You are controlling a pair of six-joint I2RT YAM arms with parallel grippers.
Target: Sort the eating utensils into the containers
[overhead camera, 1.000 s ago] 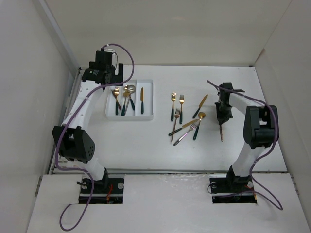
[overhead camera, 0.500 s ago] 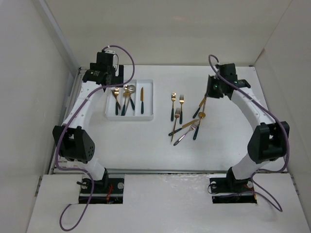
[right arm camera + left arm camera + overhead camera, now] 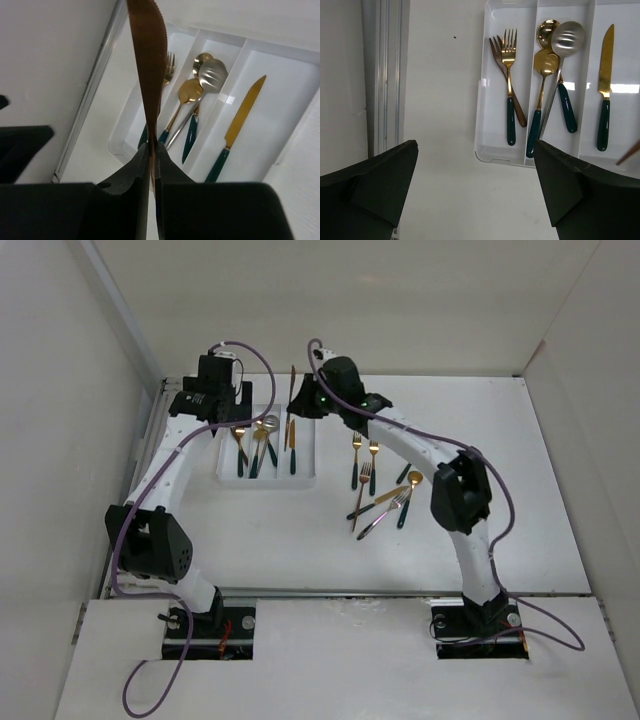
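My right gripper holds the copper-brown knife. It needs to lower the knife next onto the tray's bare bottom point(image 3: 305, 448) point(image 3: 257, 142), beside the green-handled knife below, so it joins its kind, and let it go.
The white cutlery tray point(image 3: 304, 478) lies at the back left. Its left compartment holds two forks point(image 3: 509, 85), the middle three spoons point(image 3: 546, 62), the right one gold knife point(image 3: 605, 75). My right gripper point(image 3: 302, 403) is shut on a copper-brown knife point(image 3: 148, 60) and holds it above the tray point(image 3: 280, 75), over its right side in the top view. The held knife point(image 3: 291, 390) points away from the arm bases. My left gripper point(image 3: 475, 150) is open and empty, above the table just left of the tray's far end point(image 3: 492, 150). Several loose utensils point(image 3: 375, 480) lie mid-table.
The left wall and a metal rail point(image 3: 387, 75) run close beside the tray. The right arm point(image 3: 420, 445) stretches across the loose forks, knife and spoon. The back wall stands just behind the tray.
The right arm has swung from the table's right side across to above the tray, carrying the knife. The left gripper has barely moved.
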